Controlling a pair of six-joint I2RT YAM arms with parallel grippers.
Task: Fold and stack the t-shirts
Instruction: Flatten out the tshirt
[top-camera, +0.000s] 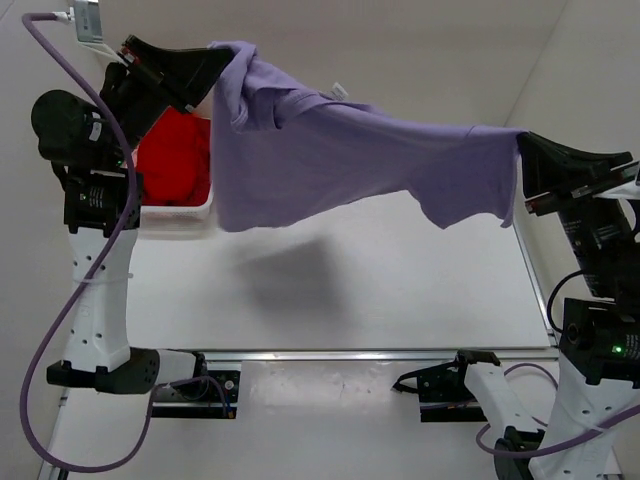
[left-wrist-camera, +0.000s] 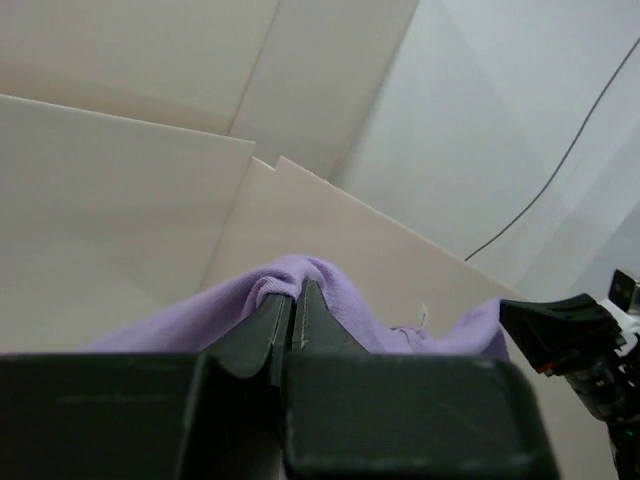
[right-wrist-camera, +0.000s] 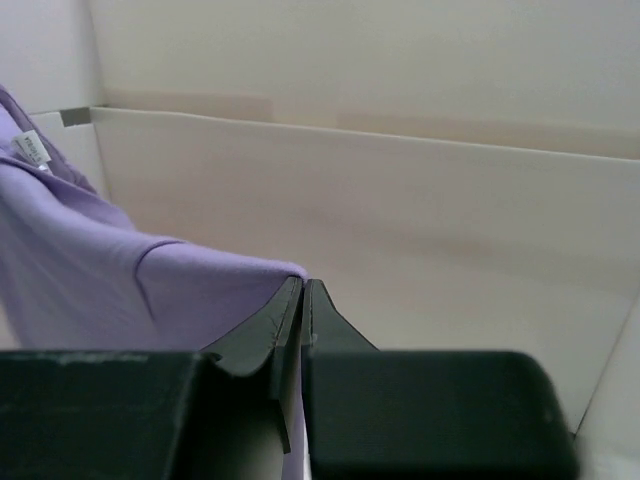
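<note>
The lavender t-shirt (top-camera: 340, 160) is hanging high above the bare table, so my left gripper needs to swing down next, away from the tray, and release the bunched end of the t-shirt over the table.
The lavender t-shirt (top-camera: 340, 160) hangs stretched in the air between both arms, well above the table. My left gripper (top-camera: 222, 62) is shut on its bunched upper left end, and cloth drapes over the fingertips in the left wrist view (left-wrist-camera: 297, 285). My right gripper (top-camera: 520, 150) is shut on the shirt's right edge; the right wrist view shows the purple cloth (right-wrist-camera: 120, 290) running off to the left from the closed tips (right-wrist-camera: 303, 283). The red t-shirt (top-camera: 175, 158) lies crumpled in the white tray (top-camera: 180, 222) at the left, partly behind the left arm and the hanging shirt.
The white table (top-camera: 380, 290) lies below the hanging shirt, with the shirt's shadow on it. A metal rail (top-camera: 380, 353) runs along the near edge between the arm bases. A purple cable (top-camera: 60, 320) loops down the left arm.
</note>
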